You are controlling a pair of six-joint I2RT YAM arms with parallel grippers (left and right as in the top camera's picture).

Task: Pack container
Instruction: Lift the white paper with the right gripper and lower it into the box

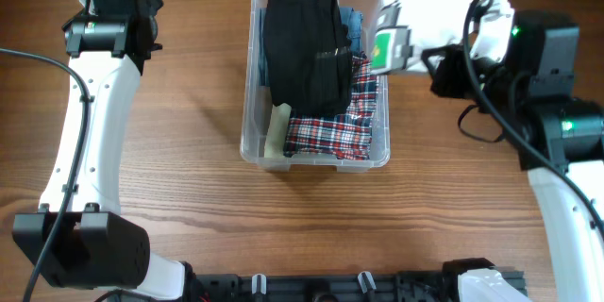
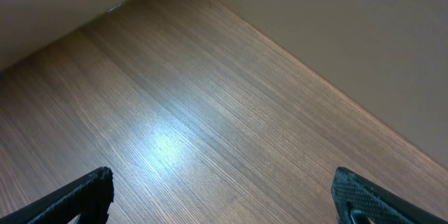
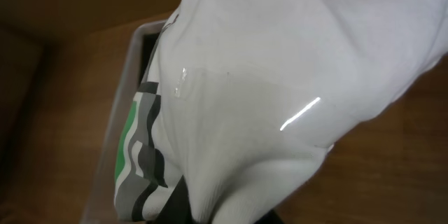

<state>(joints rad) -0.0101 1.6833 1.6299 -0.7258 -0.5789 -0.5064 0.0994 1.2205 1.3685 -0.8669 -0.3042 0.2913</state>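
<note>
I will move my right gripper back and down over the red plaid cloth (image 1: 330,132) to let go of the garment, because that cloth is to the gripper's left in the overhead view.
The clear container (image 1: 247,142) stands mid-table and holds a black garment (image 1: 300,47), a red plaid cloth (image 1: 330,132), some denim (image 1: 353,25) and a pale green fold (image 1: 277,130). Just off the container's upper right rim hangs a white garment (image 1: 429,9) with a green and grey print (image 1: 382,52); my right gripper (image 1: 436,55) is shut on it, its fingers hidden by the cloth. In the right wrist view the white garment (image 3: 280,77) fills the frame, with the container's rim (image 3: 112,147) at the left. My left gripper (image 2: 224,196) is open over bare wood at the far left.
The left arm (image 1: 94,113) runs down the table's left side and the right arm (image 1: 557,151) down the right side. A pale wall (image 2: 336,21) borders the wooden table (image 2: 182,112) in the left wrist view. A black rail (image 1: 311,288) lies along the front edge.
</note>
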